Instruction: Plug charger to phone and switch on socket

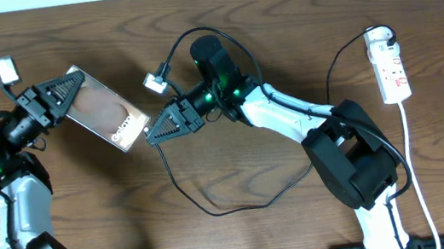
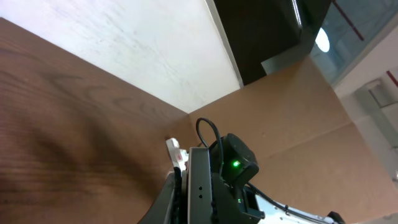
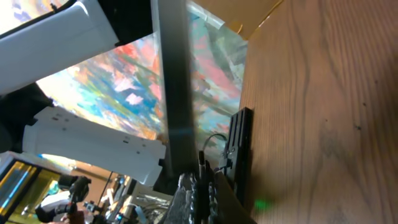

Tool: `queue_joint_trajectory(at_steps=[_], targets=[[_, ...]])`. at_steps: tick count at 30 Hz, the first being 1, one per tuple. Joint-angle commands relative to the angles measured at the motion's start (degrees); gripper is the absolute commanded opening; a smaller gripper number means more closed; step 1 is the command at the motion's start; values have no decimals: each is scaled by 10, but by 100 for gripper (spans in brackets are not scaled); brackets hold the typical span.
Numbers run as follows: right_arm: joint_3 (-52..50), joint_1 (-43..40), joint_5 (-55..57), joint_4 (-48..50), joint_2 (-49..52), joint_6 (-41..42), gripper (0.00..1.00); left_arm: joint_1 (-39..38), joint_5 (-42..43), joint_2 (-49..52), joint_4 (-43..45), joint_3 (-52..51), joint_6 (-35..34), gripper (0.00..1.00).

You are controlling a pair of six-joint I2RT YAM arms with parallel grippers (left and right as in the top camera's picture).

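Bare tabletop is below my right gripper, to its right in the overhead view, so I will next swing that gripper off the phone [image 1: 104, 112], turn it down and lower it to release.
The phone [image 1: 104, 112], a glossy brownish face with white lettering, is held tilted above the table by my left gripper [image 1: 63, 94], which is shut on its far end. In the left wrist view the phone [image 2: 199, 177] stands edge-on between the fingers [image 2: 198, 202]. My right gripper [image 1: 153, 135] is shut on the charger's black connector tip [image 3: 200, 163], right at the phone's lettered end [image 3: 174, 93]. I cannot tell whether it is inserted. The charger cable [image 1: 216, 211] loops over the table toward the white socket strip [image 1: 392, 68] at the far right.
The white power-strip cord [image 1: 418, 176] runs down the right side of the wooden table [image 1: 87, 211]. The right arm's base [image 1: 352, 163] stands at the front right. A white wall edge [image 2: 124, 43] lies behind the table.
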Motion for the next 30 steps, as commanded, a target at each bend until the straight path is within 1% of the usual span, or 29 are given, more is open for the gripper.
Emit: queue_joint_trajectory(at_steps=[1, 9, 15, 18, 24, 27, 30], targets=[[7, 2, 12, -2, -4, 3, 1, 12, 1, 1, 4, 0, -34, 7], [7, 6, 17, -9, -4, 3, 1, 21, -10, 1, 3, 0, -57, 7], [7, 6, 71, -70, -4, -7, 1, 31, -16, 1, 3, 0, -75, 7], [7, 5, 147, -140, -4, -10, 1, 35, -10, 1, 4, 0, -87, 7], [8, -2, 356, -329, -4, -40, 1, 34, 23, 1, 4, 0, -87, 7], [8, -10, 435, -397, -4, -45, 1, 34, 50, 1, 4, 0, -84, 7], [10, -21, 521, -461, -5, -44, 1, 31, 51, 1, 3, 0, -84, 7]])
